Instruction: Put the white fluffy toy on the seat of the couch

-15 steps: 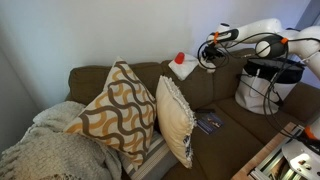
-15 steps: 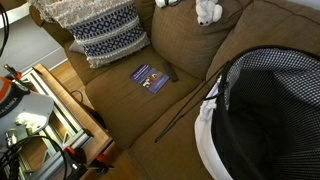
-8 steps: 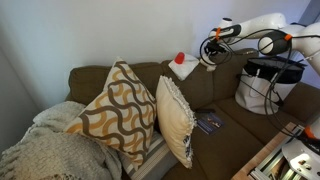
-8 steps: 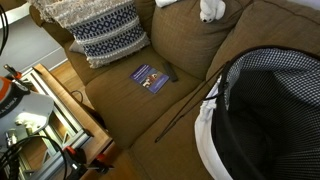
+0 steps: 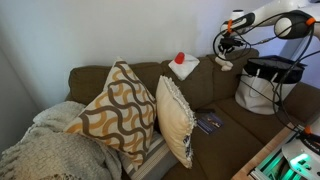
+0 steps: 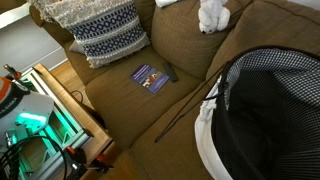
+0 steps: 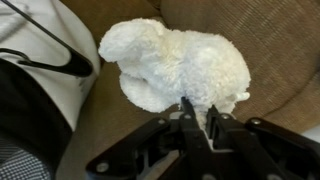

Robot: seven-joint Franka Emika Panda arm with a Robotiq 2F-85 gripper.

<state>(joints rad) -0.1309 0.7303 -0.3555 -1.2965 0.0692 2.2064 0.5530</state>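
The couch's seat (image 6: 165, 107) beside the booklet has a bare part of cushion. My gripper lowers the toy (image 6: 212, 14) from over the backrest to it next and lets go.
The white fluffy toy (image 7: 175, 65) is pinched between my gripper's fingers (image 7: 198, 110), which are shut on its lower edge. In an exterior view the gripper (image 5: 226, 50) holds the toy (image 5: 222, 63) in the air above the right end of the couch's backrest. In the second exterior view the toy (image 6: 212, 14) hangs at the top edge, over the backrest corner. The seat of the couch (image 5: 235, 125) is dark olive-brown and lies below it; it also shows in the second exterior view (image 6: 150, 115).
A white bag with dark rim (image 5: 262, 85) (image 6: 262, 110) stands at the couch's end. A booklet (image 5: 208, 123) (image 6: 151, 77) lies on the seat. Patterned cushions (image 5: 120, 110) (image 6: 100, 35) and a blanket (image 5: 45, 150) fill another part. A white item with a red top (image 5: 183, 66) sits on the backrest.
The arm has risen and swung towards the bag end of the couch, lifting the toy off the backrest top.
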